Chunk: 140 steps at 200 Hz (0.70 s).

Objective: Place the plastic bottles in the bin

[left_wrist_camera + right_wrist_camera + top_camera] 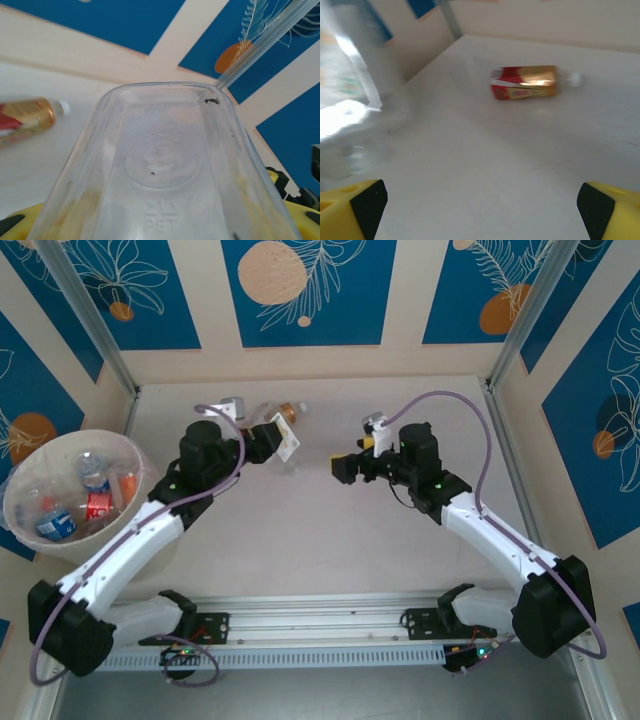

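The bin is to the side of my left gripper, beyond its arm. My left gripper needs to go up and swing over the bin's opening [78,486] to let go of the clear bottle.
A clear plastic bottle [165,165] sits base-first between my left gripper's [160,222] yellow fingers [300,212], and the left gripper [266,443] is shut on it. In the top view the bottle's white label [287,447] sticks out past the jaws. A gold and red bottle [290,412] with a white cap lies on the table just behind; it is the gold and red bottle [525,82] ahead of my right gripper [480,207], which is open and holds nothing. The right gripper [342,468] hovers to the right of the held bottle. The bin [20,490] stands at the far left with several bottles inside.
The table's back wall and a metal corner post [85,320] lie behind the left gripper. Another post [525,315] stands at the back right. A rail [320,625] runs along the near edge between the arm bases.
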Each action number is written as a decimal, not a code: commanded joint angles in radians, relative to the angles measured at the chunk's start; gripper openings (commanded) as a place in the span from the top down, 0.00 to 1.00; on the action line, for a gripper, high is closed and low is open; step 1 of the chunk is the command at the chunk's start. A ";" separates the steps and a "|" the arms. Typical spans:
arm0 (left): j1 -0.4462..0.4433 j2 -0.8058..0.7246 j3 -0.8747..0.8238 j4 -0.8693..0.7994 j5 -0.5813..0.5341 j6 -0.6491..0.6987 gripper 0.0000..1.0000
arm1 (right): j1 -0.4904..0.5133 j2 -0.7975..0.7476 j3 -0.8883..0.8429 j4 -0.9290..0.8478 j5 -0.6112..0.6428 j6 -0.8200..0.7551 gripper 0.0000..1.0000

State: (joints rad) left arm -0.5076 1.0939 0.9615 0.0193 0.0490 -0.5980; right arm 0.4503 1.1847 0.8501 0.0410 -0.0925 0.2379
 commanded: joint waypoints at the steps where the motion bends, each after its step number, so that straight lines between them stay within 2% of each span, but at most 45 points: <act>1: 0.009 -0.089 0.013 -0.081 -0.134 0.112 1.00 | -0.054 0.000 -0.022 -0.013 0.236 0.138 0.00; 22: 0.009 -0.169 0.028 -0.118 -0.223 0.165 1.00 | -0.095 0.028 0.010 -0.134 0.404 0.268 0.00; 35: 0.010 -0.214 0.042 -0.135 -0.267 0.199 1.00 | -0.124 0.038 0.010 -0.168 0.430 0.322 0.00; 80: 0.009 -0.308 0.170 -0.260 -0.458 0.352 1.00 | -0.162 0.038 -0.037 -0.048 0.213 0.321 0.00; 116: 0.010 -0.320 0.335 -0.406 -0.611 0.481 1.00 | -0.163 0.067 -0.029 0.007 0.140 0.316 0.00; 140: 0.009 -0.300 0.435 -0.511 -0.806 0.556 1.00 | -0.161 0.088 -0.021 0.032 0.122 0.318 0.00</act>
State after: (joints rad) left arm -0.5060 0.7887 1.3060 -0.3592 -0.5190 -0.1661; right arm 0.2878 1.2533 0.8223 0.0158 0.0845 0.5426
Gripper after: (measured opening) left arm 0.540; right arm 0.997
